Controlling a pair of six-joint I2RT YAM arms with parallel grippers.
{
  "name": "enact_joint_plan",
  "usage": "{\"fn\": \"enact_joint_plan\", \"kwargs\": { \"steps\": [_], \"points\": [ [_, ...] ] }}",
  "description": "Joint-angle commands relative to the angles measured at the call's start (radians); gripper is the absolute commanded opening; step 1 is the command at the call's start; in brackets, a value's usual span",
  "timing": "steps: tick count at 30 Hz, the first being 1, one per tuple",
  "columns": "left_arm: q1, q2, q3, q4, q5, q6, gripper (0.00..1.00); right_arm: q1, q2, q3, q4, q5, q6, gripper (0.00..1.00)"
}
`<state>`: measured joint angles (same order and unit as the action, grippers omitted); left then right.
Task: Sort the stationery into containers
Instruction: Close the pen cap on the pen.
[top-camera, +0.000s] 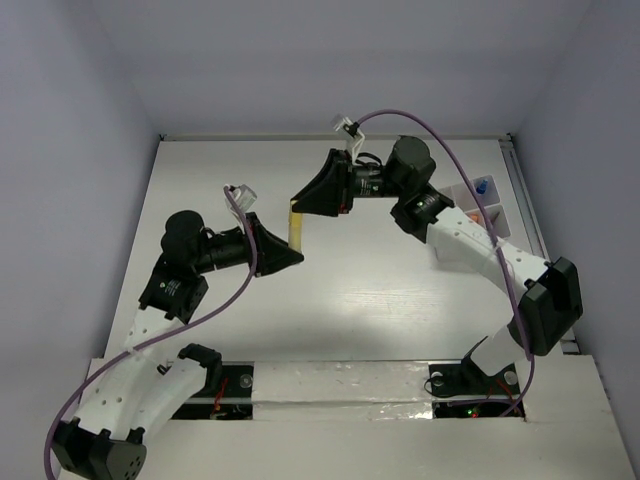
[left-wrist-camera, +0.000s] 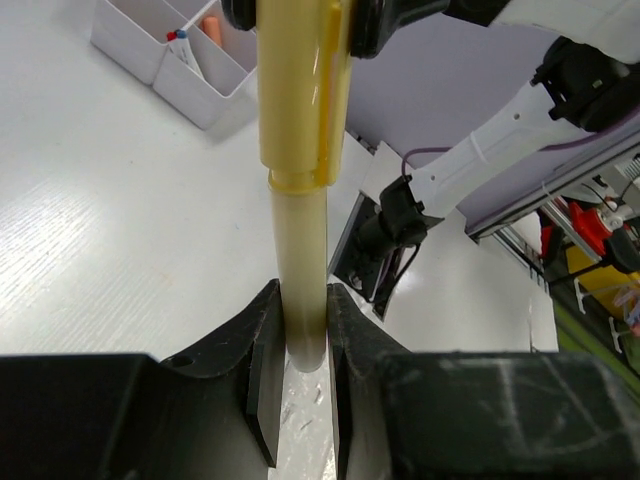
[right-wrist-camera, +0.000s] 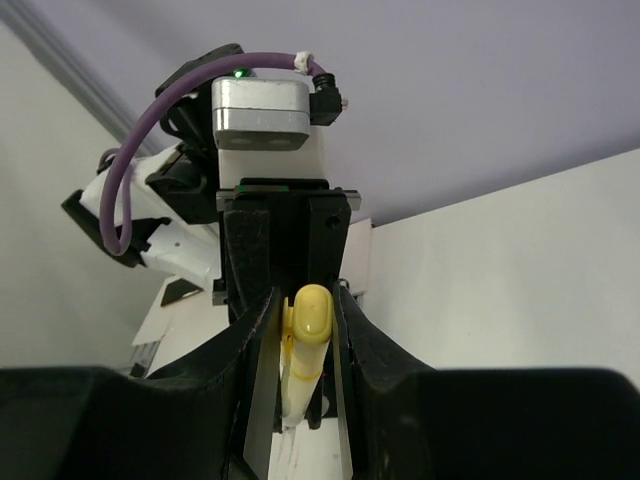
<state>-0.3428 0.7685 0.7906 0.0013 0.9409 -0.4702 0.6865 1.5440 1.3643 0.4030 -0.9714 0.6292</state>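
The orange-tipped item's container section lies below my right gripper, to the right in the top view, so I should swing it across and down, then let go.
A cream stick (top-camera: 295, 228) with a yellow clip cap hangs above the table between both grippers. My left gripper (top-camera: 297, 256) is shut on its bare barrel end (left-wrist-camera: 298, 270), and the pads (left-wrist-camera: 263, 340) press it from both sides. My right gripper (top-camera: 298, 204) is shut on the capped end (right-wrist-camera: 311, 325). In the left wrist view the cap (left-wrist-camera: 300, 100) runs up into the right gripper's black jaws. The containers, a white divided organizer (top-camera: 497, 222), stand at the table's right edge beside the right arm.
In the organizer (left-wrist-camera: 140, 45) a blue-tipped pen (top-camera: 483, 186) stands in one compartment and an orange-tipped item (left-wrist-camera: 210, 22) in the one beside it. Purple cables loop over both arms. The arm bases sit at the near table edge.
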Motion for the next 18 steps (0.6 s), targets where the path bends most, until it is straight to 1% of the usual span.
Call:
{"fn": "enact_joint_plan", "kwargs": {
  "steps": [1,3,5,6,8,9,10,12,13,14,15,16,17,18],
  "points": [
    [0.011,-0.051,0.018,0.313,-0.027,-0.028,0.00,0.036,0.019,-0.067,-0.075,-0.245,0.033,0.00],
    [0.011,-0.049,0.022,0.341,0.004,-0.042,0.00,0.036,0.036,-0.064,-0.064,-0.276,0.058,0.00],
    [0.011,-0.041,0.027,0.348,0.051,-0.039,0.00,0.036,0.042,-0.077,-0.012,-0.299,0.084,0.00],
    [0.011,-0.041,0.027,0.348,0.053,-0.038,0.00,0.045,0.039,-0.086,0.046,-0.320,0.125,0.00],
    [0.011,-0.052,0.016,0.359,0.045,-0.033,0.00,0.045,0.024,-0.120,0.101,-0.334,0.162,0.00],
    [0.011,-0.055,0.015,0.370,0.039,-0.025,0.00,0.056,0.019,-0.139,0.205,-0.351,0.220,0.00],
    [0.011,-0.061,0.015,0.373,0.024,-0.024,0.00,0.065,0.018,-0.160,0.259,-0.357,0.263,0.00],
    [0.011,-0.060,0.021,0.384,0.013,-0.031,0.00,0.074,0.016,-0.192,0.287,-0.345,0.293,0.00],
    [0.011,-0.054,0.025,0.384,0.010,-0.031,0.00,0.088,0.013,-0.192,0.217,-0.337,0.261,0.00],
    [0.011,-0.049,0.038,0.372,0.001,-0.031,0.00,0.088,0.004,-0.183,0.153,-0.322,0.159,0.00],
    [0.011,-0.043,0.047,0.359,-0.002,-0.028,0.00,0.102,-0.001,-0.171,0.061,-0.267,0.091,0.00],
    [0.011,-0.031,0.056,0.347,-0.010,-0.021,0.00,0.119,-0.004,-0.156,-0.127,-0.236,0.017,0.00],
    [0.011,-0.025,0.067,0.345,-0.010,-0.022,0.00,0.128,-0.007,-0.140,-0.203,-0.204,-0.088,0.00],
    [0.011,-0.023,0.070,0.348,-0.013,-0.025,0.00,0.137,-0.010,-0.133,-0.257,-0.143,-0.111,0.00]
  ]
}}
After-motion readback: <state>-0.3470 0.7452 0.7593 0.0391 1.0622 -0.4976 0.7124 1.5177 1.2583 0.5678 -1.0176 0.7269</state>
